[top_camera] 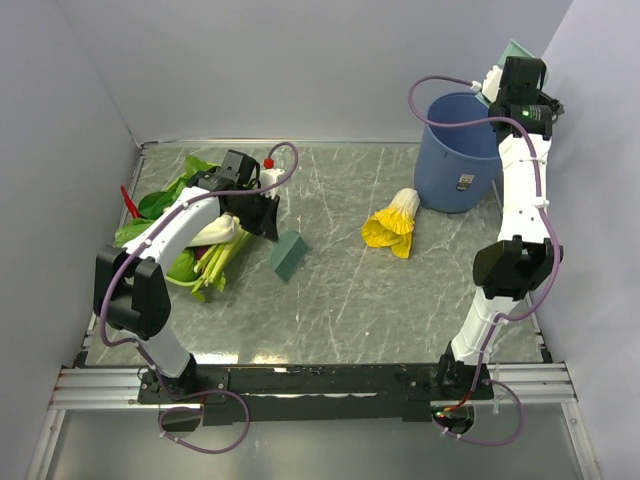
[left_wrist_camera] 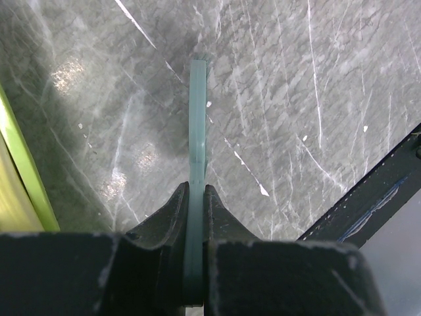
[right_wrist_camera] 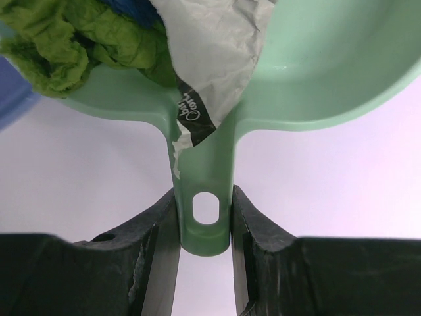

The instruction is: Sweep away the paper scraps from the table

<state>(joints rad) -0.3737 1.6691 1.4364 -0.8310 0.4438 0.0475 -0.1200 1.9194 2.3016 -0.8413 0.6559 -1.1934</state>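
The open tabletop right of my left gripper in the top view is clear of scraps, so I should swing over, turn and release the brush there.
My right gripper (right_wrist_camera: pixel 205 194) is shut on the handle of a mint-green dustpan (right_wrist_camera: pixel 329 72). In the top view this gripper (top_camera: pixel 508 78) holds the dustpan (top_camera: pixel 517 52) high over a blue bin (top_camera: pixel 455 150). Paper scraps lie in the pan: a green wad (right_wrist_camera: pixel 52 39), a white sheet (right_wrist_camera: pixel 210 46) and a bit of blue (right_wrist_camera: pixel 131 8). My left gripper (left_wrist_camera: pixel 196 191) is shut on a thin, flat green tool (left_wrist_camera: pixel 198 118). In the top view that gripper (top_camera: pixel 264 215) holds the tool up above the table (top_camera: pixel 350 300). I see no scraps on the tabletop.
A yellow-and-white frilly vegetable (top_camera: pixel 393 225) lies left of the bin. Leafy green vegetables (top_camera: pixel 190 235) lie under and beside the left arm. Pale walls enclose the table.
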